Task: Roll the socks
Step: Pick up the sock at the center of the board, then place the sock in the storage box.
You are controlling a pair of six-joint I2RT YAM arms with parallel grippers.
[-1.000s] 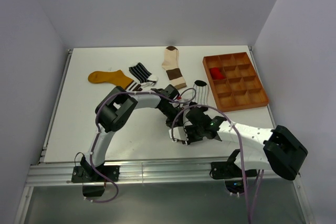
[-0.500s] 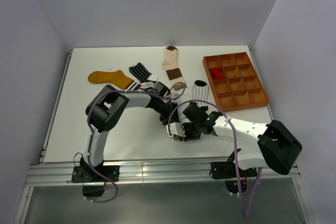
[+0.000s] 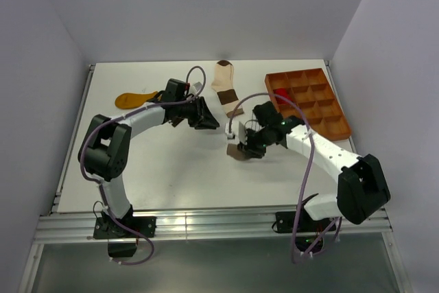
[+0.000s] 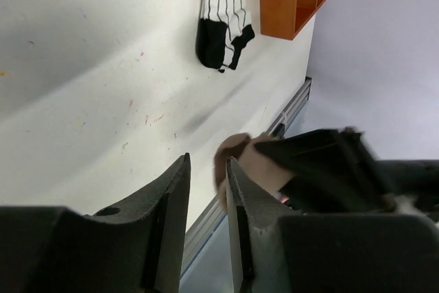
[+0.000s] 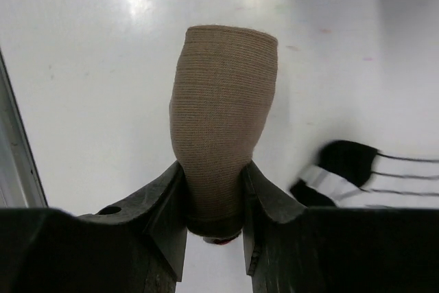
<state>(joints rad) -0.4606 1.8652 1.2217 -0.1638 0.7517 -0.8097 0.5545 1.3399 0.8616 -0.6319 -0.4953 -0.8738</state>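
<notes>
My right gripper lifts the roll [image 3: 239,156] across next, lowers and releases it, since the empty compartment beside the red sock [image 3: 281,94] lies outward of it, toward the right in the top view.
My right gripper [image 3: 240,147] is shut on a rolled taupe sock [image 5: 223,111], which it holds just above the white table near the middle. The roll [image 3: 239,156] pokes out past the fingers. My left gripper [image 3: 214,123] is to the left of it, beyond the roll, with its jaws a little apart and nothing between them [image 4: 206,162]. The white pinstriped sock [image 4: 223,5] lies flat near the tray. A mustard sock [image 3: 132,99] and a cream-and-brown sock [image 3: 224,79] lie at the back. A red sock [image 3: 281,94] sits in the tray. My left arm hides the black-white striped sock.
The brown compartmented tray [image 3: 319,116] stands at the back right, close to my right arm. A metal rail [image 3: 206,223] runs along the near edge of the table. Purple cables loop over both arms.
My left gripper opened, let go of the taupe roll and swung away to the back left. My right gripper carried the roll away from the near edge, towards the middle.
</notes>
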